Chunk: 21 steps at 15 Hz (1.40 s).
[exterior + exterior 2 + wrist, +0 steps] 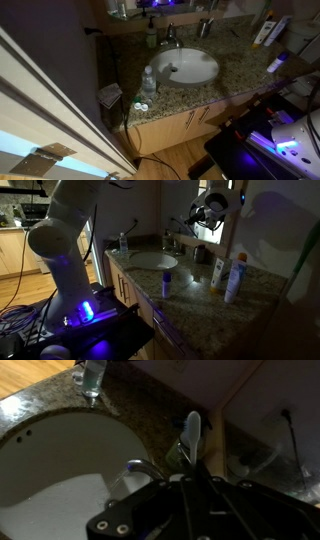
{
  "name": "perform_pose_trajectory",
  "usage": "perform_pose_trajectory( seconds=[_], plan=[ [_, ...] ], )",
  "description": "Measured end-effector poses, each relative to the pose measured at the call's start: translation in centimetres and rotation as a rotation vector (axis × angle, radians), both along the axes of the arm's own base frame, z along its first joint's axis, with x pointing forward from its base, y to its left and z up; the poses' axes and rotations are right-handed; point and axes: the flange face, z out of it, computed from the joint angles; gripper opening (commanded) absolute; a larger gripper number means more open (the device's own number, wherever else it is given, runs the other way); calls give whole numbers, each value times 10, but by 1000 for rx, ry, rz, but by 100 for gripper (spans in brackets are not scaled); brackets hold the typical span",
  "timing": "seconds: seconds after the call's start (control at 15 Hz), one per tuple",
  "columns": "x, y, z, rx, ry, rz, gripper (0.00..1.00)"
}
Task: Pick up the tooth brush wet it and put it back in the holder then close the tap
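Observation:
The robot's raised gripper is above the top of the holder [205, 28], so next it should lower the tooth brush down into the holder and release the brush there.
My gripper [203, 213] is raised above the counter behind the basin and is shut on the toothbrush [190, 432]. Its white head sticks out past the fingers in the wrist view, and in an exterior view the brush [181, 223] points away from the jaws. The silver tap [142, 466] sits just below and to the left of the brush; it also shows in both exterior views [172, 43] [173, 246]. A thin stream of water runs from the tap into the basin. The pale holder [203, 253] [205, 28] stands on the counter under the gripper.
The white oval basin [190, 66] [150, 260] [40, 470] is set in a granite counter. A green soap bottle [152, 38] stands by the tap. A clear water bottle [148, 82] [92, 375] stands at the counter edge. Tubes and bottles [235, 280] stand on the counter's other end.

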Motion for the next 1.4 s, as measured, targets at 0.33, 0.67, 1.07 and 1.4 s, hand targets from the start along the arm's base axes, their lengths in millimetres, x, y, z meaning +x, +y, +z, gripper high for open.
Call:
perform_pose_trajectory(
  seconds=[0.33, 0.67, 1.07, 1.4],
  plan=[
    [3, -8, -11, 57, 12, -77, 2],
    [8, -10, -34, 111, 43, -113, 2],
    [13, -21, -74, 163, 109, -202, 2],
    [14, -25, -97, 163, 163, -240, 2]
  ],
)
